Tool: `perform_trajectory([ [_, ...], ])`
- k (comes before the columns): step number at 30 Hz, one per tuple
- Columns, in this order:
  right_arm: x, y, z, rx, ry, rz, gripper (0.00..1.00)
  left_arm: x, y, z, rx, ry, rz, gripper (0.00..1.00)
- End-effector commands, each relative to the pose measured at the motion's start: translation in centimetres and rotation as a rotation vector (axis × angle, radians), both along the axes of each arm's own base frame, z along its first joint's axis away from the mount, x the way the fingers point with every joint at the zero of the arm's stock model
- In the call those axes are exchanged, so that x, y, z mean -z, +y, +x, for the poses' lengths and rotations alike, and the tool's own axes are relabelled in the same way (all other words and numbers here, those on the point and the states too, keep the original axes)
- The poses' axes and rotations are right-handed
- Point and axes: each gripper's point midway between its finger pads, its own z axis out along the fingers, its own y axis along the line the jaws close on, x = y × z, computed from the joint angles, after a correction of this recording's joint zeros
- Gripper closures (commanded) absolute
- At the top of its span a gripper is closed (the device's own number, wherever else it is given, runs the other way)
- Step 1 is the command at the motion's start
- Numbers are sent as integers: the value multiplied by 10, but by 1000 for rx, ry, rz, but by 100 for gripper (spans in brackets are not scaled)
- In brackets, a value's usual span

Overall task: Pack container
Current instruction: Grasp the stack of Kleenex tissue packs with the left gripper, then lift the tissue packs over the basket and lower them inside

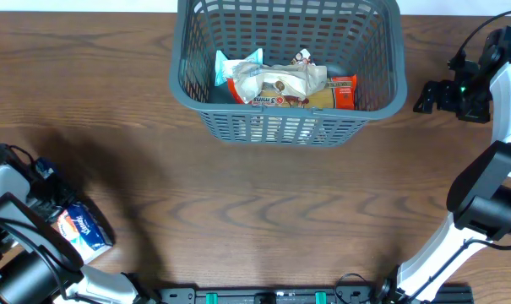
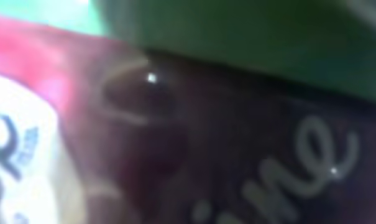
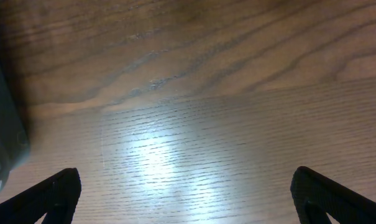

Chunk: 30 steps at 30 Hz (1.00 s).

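The container [image 1: 280, 125] already holding food packets lies outward of my left gripper, to its right in the overhead view. My left gripper will lift and move across next, then lower inside and release.
The dark grey slotted container [image 1: 280, 125] stands at the top middle of the table and holds several food packets, among them a white and orange one [image 1: 280, 84]. A white, blue and orange packet [image 1: 84, 232] lies at the lower left, right at my left gripper [image 1: 54, 207]. The left wrist view is filled by a blurred red, white and dark packet surface [image 2: 175, 137], and the fingers do not show. My right gripper [image 3: 188, 193] is open and empty over bare wood, right of the container [image 3: 1, 112]; it also shows in the overhead view [image 1: 428, 95].
Brown wooden table [image 1: 263, 211]. The right arm's base and links [image 1: 483, 198] stand along the right edge. The left arm's body [image 1: 19, 253] fills the lower left corner. A rail runs along the front edge.
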Motion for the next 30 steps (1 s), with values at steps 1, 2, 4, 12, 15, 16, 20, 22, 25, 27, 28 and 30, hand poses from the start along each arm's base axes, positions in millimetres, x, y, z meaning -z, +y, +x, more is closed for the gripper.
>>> perform_trajectory([
  [1,0,-1,-2,-6,4,-3,1,6,-45,18,17,-109,-238,77],
  [2,0,-1,-2,-6,3,-3,1,-1,-49,24,21,-147,-263,80],
  [4,0,-1,-2,-6,3,-3,1,-19,-54,39,42,-220,-282,88],
  [12,0,-1,-2,-6,3,-3,1,-162,-77,114,301,-561,-75,94],
  [15,0,-1,-2,-6,3,-3,1,-234,-94,140,412,-681,52,94],
  [16,0,-1,-1,-7,3,-3,1,-257,-100,147,443,-705,97,94],
  [20,0,-1,-1,-6,2,-3,1,-335,-137,167,618,-790,276,94],
  [22,0,-1,-1,-7,1,-4,1,-366,-159,176,712,-832,373,94],
  [25,0,-2,-1,-7,-1,-4,1,-395,-192,188,860,-878,499,94],
  [27,0,-2,-1,-7,-1,-4,1,-405,-220,199,1007,-903,587,94],
  [28,0,-2,-1,-7,-1,-4,1,-407,-234,203,1087,-919,617,94],
  [30,0,-2,-1,-7,-1,-4,1,-408,-273,212,1313,-949,709,94],
])
